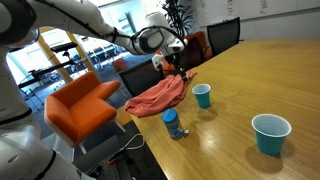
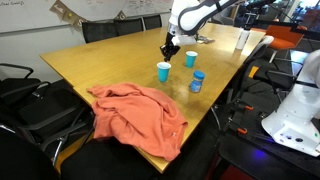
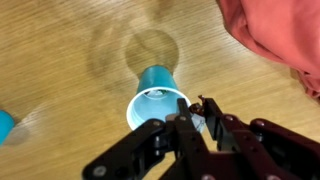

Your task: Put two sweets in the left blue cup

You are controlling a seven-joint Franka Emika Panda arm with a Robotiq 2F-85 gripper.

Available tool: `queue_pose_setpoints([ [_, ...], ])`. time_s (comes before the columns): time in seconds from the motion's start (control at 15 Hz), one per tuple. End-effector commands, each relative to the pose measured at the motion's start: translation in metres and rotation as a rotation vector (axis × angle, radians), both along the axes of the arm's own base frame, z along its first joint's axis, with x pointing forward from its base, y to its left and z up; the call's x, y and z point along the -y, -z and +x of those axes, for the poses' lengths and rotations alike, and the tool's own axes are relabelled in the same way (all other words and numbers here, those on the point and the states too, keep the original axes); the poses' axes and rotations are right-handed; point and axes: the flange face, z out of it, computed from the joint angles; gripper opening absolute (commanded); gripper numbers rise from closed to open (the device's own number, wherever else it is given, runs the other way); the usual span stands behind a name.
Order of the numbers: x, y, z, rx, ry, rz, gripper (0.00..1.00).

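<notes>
I need to move my gripper to the left in the wrist view and slightly down next, over the blue cup's opening (image 1: 202, 87) (image 3: 152, 108), because the sweet hangs beside the cup's rim.
The left blue cup (image 3: 158, 100) is a small light teal cup standing upright on the wooden table; it shows in both exterior views (image 1: 202, 95) (image 2: 164, 71). My gripper (image 3: 195, 110) hangs above the table just beside the cup's rim, towards the orange cloth, and also shows in both exterior views (image 1: 172, 58) (image 2: 168, 48). Its fingers are closed on a tiny reddish-brown sweet (image 3: 197, 122). Something small, pale and shiny lies inside the cup. It is most likely another sweet.
An orange cloth (image 1: 158, 95) (image 2: 140, 115) (image 3: 275, 35) lies near the table edge. A dark blue cylindrical container (image 1: 171, 122) (image 2: 196, 81) stands close by. A second teal cup (image 1: 271, 133) (image 2: 190, 59) (image 3: 5, 125) stands further along. Chairs surround the table.
</notes>
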Motion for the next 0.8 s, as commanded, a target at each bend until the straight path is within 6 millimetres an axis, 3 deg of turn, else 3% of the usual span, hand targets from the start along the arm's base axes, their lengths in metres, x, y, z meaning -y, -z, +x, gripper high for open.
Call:
queue_pose_setpoints([
  [0.0,0.01,-0.036,-0.004,0.032,0.043,0.052,0.06],
  [0.2,0.023,-0.034,0.005,0.033,0.083,0.066,0.06],
  [0.73,0.052,0.031,0.015,-0.061,0.162,0.043,0.06],
])
